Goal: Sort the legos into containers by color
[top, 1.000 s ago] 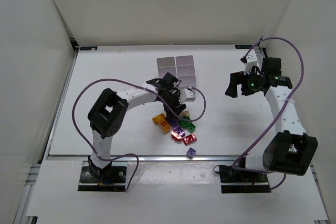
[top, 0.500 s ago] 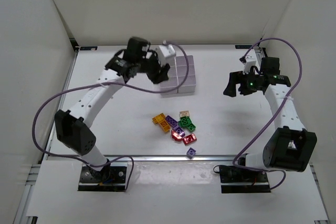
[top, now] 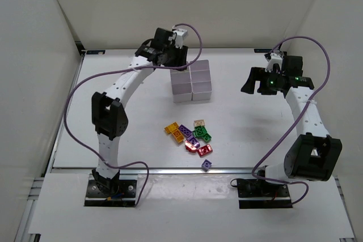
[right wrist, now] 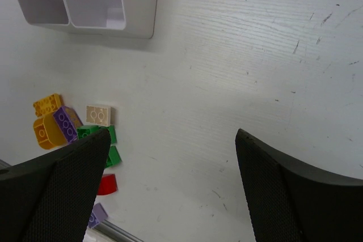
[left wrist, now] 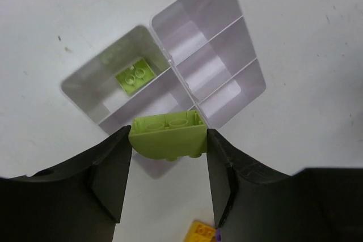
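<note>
I will next move my right gripper back, to the left in the top view, and down onto the green lego beside the tan one, because it is outside the bins.
The white containers (top: 184,89) stand at the back middle of the table. My left gripper (top: 173,64) hovers above their back left part, shut on a yellow-green lego (left wrist: 168,136). In the left wrist view the bins (left wrist: 187,69) lie below the held lego, and one bin holds another yellow-green lego (left wrist: 134,75). The other legos (top: 190,136) lie in a loose pile in front of the bins: orange, purple, green, red and tan. My right gripper (top: 256,80) is open and empty, high at the right of the bins; its wrist view shows the pile (right wrist: 98,114) and the bins' corner (right wrist: 139,4).
A lone purple lego (top: 207,165) lies near the table's front edge. White walls close in the table on the left, back and right. An orange lego (left wrist: 201,233) shows below my left jaws.
My left arm has swung from the pile up and back to the bins, carrying the yellow-green lego. The right arm has barely moved.
</note>
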